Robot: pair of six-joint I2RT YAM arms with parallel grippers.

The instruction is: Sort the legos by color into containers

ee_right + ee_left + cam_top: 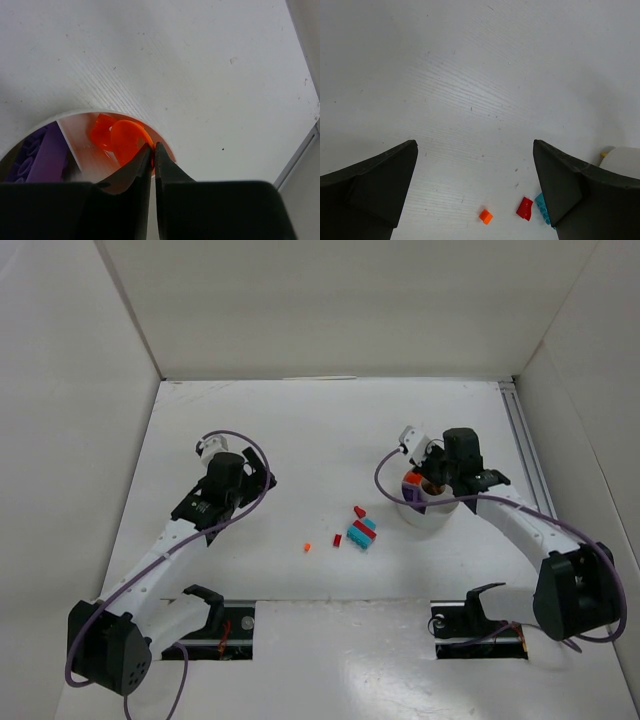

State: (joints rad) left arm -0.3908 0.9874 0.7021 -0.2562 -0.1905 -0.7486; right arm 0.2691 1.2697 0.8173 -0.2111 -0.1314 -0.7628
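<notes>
The small orange lego (307,548) (485,216) is outside the bowl, so I will move my left gripper back, to the right in the top view and down to close around the lego.
The white divided bowl (430,520) stands right of centre. My right gripper (440,478) hangs over it, jaws shut. In the right wrist view its tips (152,146) sit at the bowl's rim (165,142) over a wedge holding orange pieces (122,137), and I cannot tell if anything is pinched. A purple piece (45,157) lies in the wedge to the left. Loose legos lie left of the bowl: red (358,511), teal (368,524) and a small orange one (307,547). My left gripper (240,478) is open and empty above bare table (475,145), with orange (486,216), red (524,208) and teal (541,207) pieces below it.
White walls enclose the table on the left, back and right. A metal rail (522,440) runs along the right edge. The bowl also shows at the right edge of the left wrist view (625,162). Two black mounts (205,600) stand at the near edge.
</notes>
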